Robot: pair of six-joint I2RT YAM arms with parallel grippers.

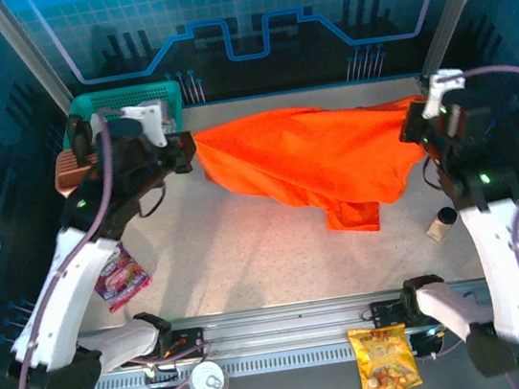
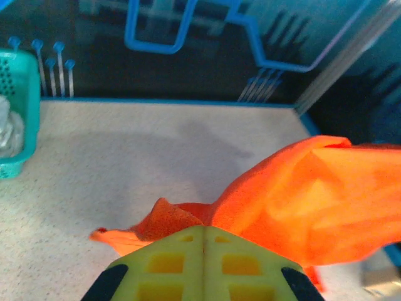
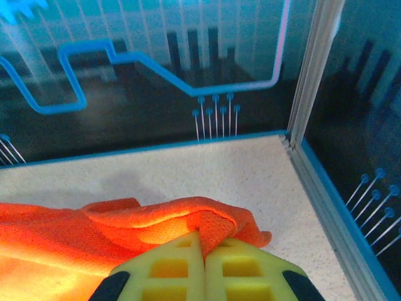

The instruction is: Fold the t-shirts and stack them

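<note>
The robot's left gripper needs to lower next to the bare tabletop (image 2: 94, 204) beside the teal basket and let go of the shirt's held edge, because that clear patch is below the gripper.
A bright orange t-shirt (image 1: 312, 158) hangs stretched between both arms above the table, its lower part sagging down to the surface near the middle. My left gripper (image 1: 192, 154) is shut on the shirt's left edge; in the left wrist view the yellow fingers (image 2: 166, 263) meet with orange cloth (image 2: 313, 207) bunched just beyond them. My right gripper (image 1: 414, 124) is shut on the shirt's right edge, and the right wrist view shows a fold of cloth (image 3: 213, 226) pinched between the yellow fingers (image 3: 241, 269).
A teal mesh basket (image 1: 97, 106) stands at the back left with white items in it. A purple snack packet (image 1: 121, 277) lies at the left, a small bottle (image 1: 441, 223) at the right. An orange-yellow snack bag (image 1: 384, 359) and a can (image 1: 208, 382) lie beyond the front rail.
</note>
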